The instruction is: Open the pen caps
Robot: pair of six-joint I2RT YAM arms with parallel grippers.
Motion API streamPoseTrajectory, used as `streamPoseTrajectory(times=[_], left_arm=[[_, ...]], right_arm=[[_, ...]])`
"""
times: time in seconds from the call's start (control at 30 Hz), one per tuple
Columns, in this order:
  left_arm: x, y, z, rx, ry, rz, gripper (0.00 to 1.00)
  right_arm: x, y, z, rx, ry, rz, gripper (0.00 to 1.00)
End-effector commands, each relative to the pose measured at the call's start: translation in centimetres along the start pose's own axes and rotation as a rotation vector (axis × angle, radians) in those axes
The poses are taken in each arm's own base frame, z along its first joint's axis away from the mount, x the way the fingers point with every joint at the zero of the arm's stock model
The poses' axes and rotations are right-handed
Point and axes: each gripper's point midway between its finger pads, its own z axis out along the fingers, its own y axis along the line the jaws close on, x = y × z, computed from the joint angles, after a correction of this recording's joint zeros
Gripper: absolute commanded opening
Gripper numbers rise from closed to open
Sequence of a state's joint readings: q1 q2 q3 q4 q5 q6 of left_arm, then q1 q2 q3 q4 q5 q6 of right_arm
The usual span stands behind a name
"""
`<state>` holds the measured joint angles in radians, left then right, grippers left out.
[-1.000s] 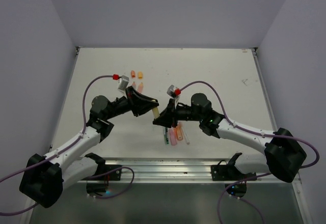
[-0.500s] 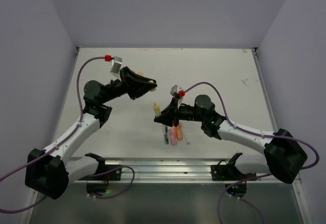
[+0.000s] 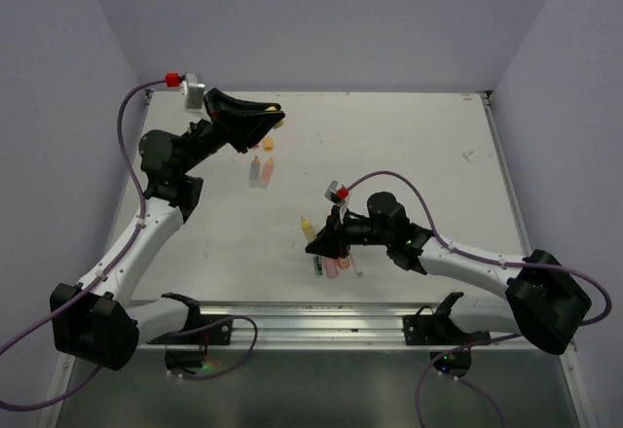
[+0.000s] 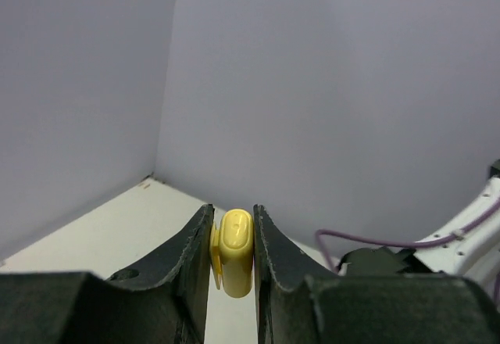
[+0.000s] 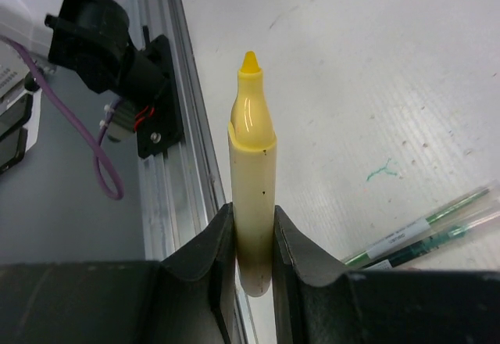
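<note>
My left gripper holds the yellow cap. Next I will tilt its fingertips down and lower it to the bare tabletop beside the loose orange cap to let go of the yellow cap.
My left gripper [image 3: 271, 113] is raised over the table's far left, shut on a stubby yellow pen cap [image 4: 236, 252] pinched between its jaws [image 4: 233, 238]. Low over the near middle of the table, my right gripper [image 3: 317, 237] is shut on the uncapped yellow highlighter [image 3: 308, 226]. In the right wrist view the highlighter's body [image 5: 252, 180] stands between the jaws [image 5: 254, 231], with its bare tip pointing away. Two loose orange caps and two uncapped highlighters [image 3: 261, 167] lie on the table below the left gripper. More pens [image 3: 338, 265] lie in a small heap beside the right gripper.
Thin green pens [image 5: 426, 231] lie on the white table [image 3: 409, 156] to the right of the held highlighter. A metal rail [image 3: 321, 316] runs along the near edge, with the arm mounts on it. Grey walls enclose the table on the left, back and right.
The left arm has lifted and swung back-left with the yellow cap, pulling it well away from the highlighter. The right gripper has moved slightly nearer and lower with the highlighter.
</note>
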<state>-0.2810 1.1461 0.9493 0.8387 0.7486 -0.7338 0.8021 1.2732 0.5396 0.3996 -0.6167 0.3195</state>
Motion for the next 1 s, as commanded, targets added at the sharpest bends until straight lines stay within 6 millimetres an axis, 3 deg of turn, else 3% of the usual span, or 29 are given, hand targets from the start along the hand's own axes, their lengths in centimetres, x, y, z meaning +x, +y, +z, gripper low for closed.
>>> streamPoseTrajectory(times=[0.0, 0.03, 0.07, 0.1, 0.17, 0.2, 0.27, 0.3, 0.33, 0.37, 0.4, 0.43, 0.47, 0.5, 0.57, 0.6, 0.63, 0.67, 0.73, 0.77, 0.97], left_arm=[[4.0, 6.9, -0.3, -0.246, 0.148, -0.037, 0.00], [6.0, 8.8, -1.0, -0.331, 0.206, -0.086, 0.00], [6.4, 9.9, -1.1, -0.374, 0.227, -0.091, 0.00], [9.2, 11.9, -1.9, -0.441, 0.305, -0.127, 0.00], [10.3, 14.2, -2.1, -0.518, 0.345, -0.128, 0.03], [13.0, 15.9, -3.0, -0.564, 0.420, -0.169, 0.04], [13.9, 17.7, -2.8, -0.606, 0.452, -0.179, 0.05], [16.1, 19.2, -3.3, -0.635, 0.497, -0.208, 0.05], [17.1, 20.3, -3.8, -0.677, 0.521, -0.217, 0.06], [17.1, 21.2, -3.5, -0.695, 0.523, -0.211, 0.06], [19.1, 22.8, -4.5, -0.749, 0.568, -0.223, 0.07], [20.1, 23.6, -5.1, -0.783, 0.601, -0.231, 0.07], [19.9, 24.5, -4.7, -0.800, 0.601, -0.214, 0.07], [22.2, 25.8, -6.0, -0.845, 0.658, -0.233, 0.07], [22.8, 27.6, -6.0, -0.885, 0.676, -0.209, 0.08], [24.8, 28.8, -7.1, -0.917, 0.717, -0.219, 0.09], [25.0, 29.5, -6.8, -0.924, 0.717, -0.210, 0.09], [27.0, 30.3, -7.6, -0.938, 0.752, -0.228, 0.10], [27.7, 31.4, -7.4, -0.945, 0.759, -0.228, 0.11], [29.4, 31.9, -8.1, -0.954, 0.787, -0.244, 0.11], [32.2, 34.1, -9.0, -0.990, 0.819, -0.246, 0.12]], right_arm=[[-3.3, -0.5, -1.4, 0.109, -0.111, -0.062, 0.00], [-3.4, -0.9, -1.7, 0.133, -0.119, -0.059, 0.00], [-3.7, -1.2, -2.0, 0.161, -0.133, -0.063, 0.00], [-4.1, -1.5, -2.4, 0.195, -0.152, -0.064, 0.00], [-4.3, -1.9, -2.8, 0.229, -0.174, -0.057, 0.00], [-4.5, -2.2, -3.0, 0.248, -0.185, -0.059, 0.00], [-4.6, -2.5, -3.2, 0.266, -0.194, -0.054, 0.00], [-4.3, -2.9, -3.1, 0.282, -0.191, -0.049, 0.00], [-4.3, -3.0, -3.1, 0.287, -0.191, -0.049, 0.00], [-4.2, -3.3, -3.1, 0.297, -0.189, -0.042, 0.00], [-4.1, -3.5, -3.0, 0.304, -0.191, -0.040, 0.00], [-4.0, -3.6, -3.0, 0.305, -0.192, -0.035, 0.00], [-4.0, -3.6, -2.9, 0.305, -0.196, -0.032, 0.00], [-4.1, -3.8, -3.0, 0.312, -0.200, -0.033, 0.00], [-4.0, -4.0, -2.8, 0.316, -0.193, -0.034, 0.00], [-3.8, -4.3, -2.7, 0.321, -0.185, -0.034, 0.00], [-3.5, -4.5, -2.5, 0.325, -0.174, -0.031, 0.00], [-3.3, -4.7, -2.4, 0.326, -0.169, -0.028, 0.00], [-2.6, -5.0, -2.0, 0.321, -0.151, -0.018, 0.00], [-2.6, -4.9, -1.9, 0.316, -0.154, -0.018, 0.00], [-2.1, -5.6, -1.6, 0.328, -0.137, -0.008, 0.00]])
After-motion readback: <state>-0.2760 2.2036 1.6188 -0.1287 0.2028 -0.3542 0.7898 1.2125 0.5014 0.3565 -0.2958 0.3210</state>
